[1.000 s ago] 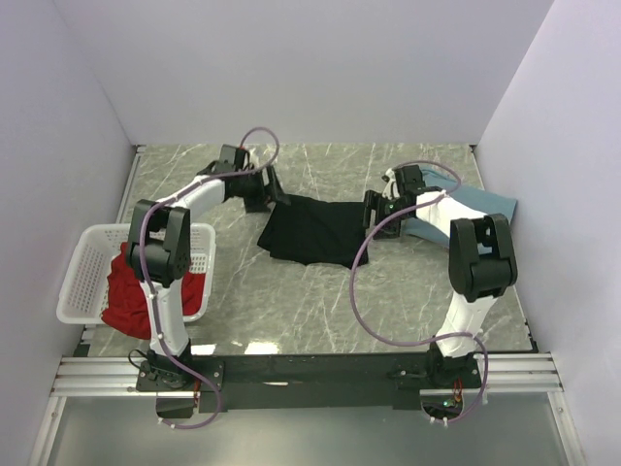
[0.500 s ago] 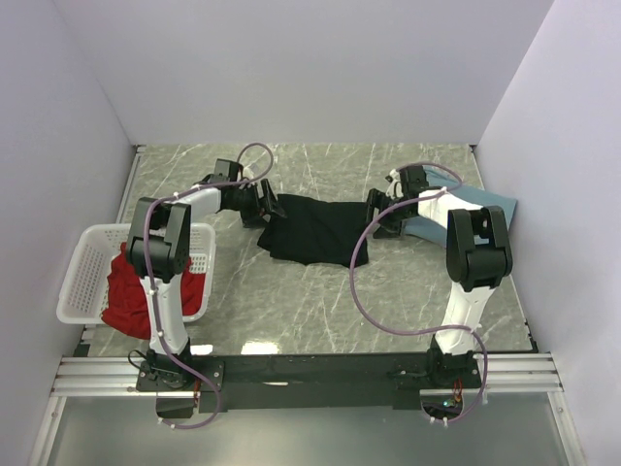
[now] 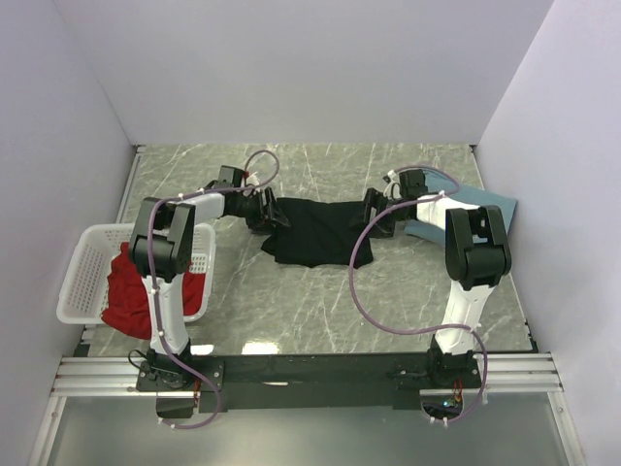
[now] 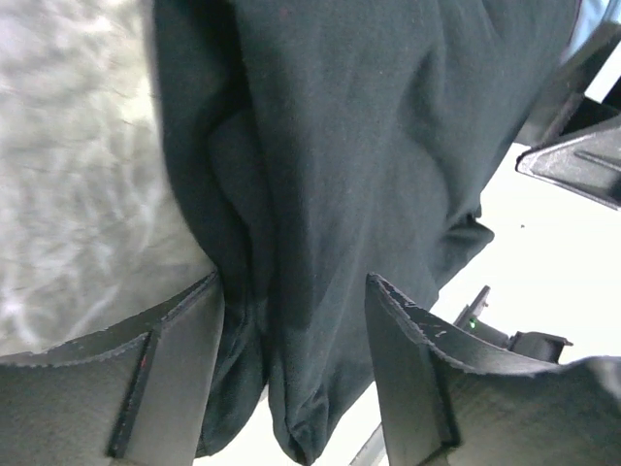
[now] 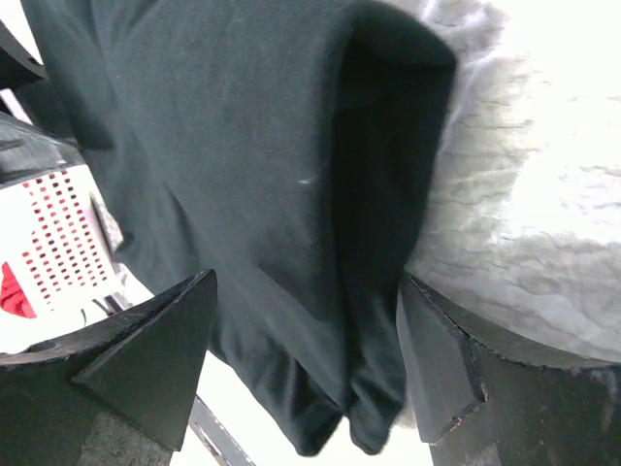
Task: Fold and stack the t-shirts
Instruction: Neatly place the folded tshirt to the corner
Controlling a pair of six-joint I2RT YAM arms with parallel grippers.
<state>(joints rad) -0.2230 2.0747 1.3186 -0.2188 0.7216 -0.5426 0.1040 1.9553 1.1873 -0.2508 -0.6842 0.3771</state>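
The black shirt's folded edge point(image 3: 365, 221) point(image 5: 328, 320) already runs between the right gripper's open fingers, so the robot will shift that gripper slightly to the left in the top view and close it there.
The black t-shirt point(image 3: 315, 233) lies crumpled in the middle of the table. My left gripper point(image 3: 274, 216) is low at its left end. In the left wrist view that gripper point(image 4: 294, 283) is open, with a bunched fold of black cloth point(image 4: 320, 194) between the fingers. My right gripper point(image 3: 373, 214) is at the shirt's right end. It point(image 5: 306, 282) stands open, its jaws wide astride a folded edge of the black shirt point(image 5: 243, 146). A red t-shirt point(image 3: 124, 291) hangs out of the basket. A dusty-blue t-shirt point(image 3: 485, 206) lies at the far right.
The white latticed basket point(image 3: 82, 262) stands at the table's left edge, beside the left arm's base. Purple-grey walls close in the table at the back and on both sides. Cables loop off both arms over the marble table point(image 3: 320, 311).
Both grippers have come down onto the ends of the black shirt; the left one moved right and nearer. The left jaws have narrowed around the cloth.
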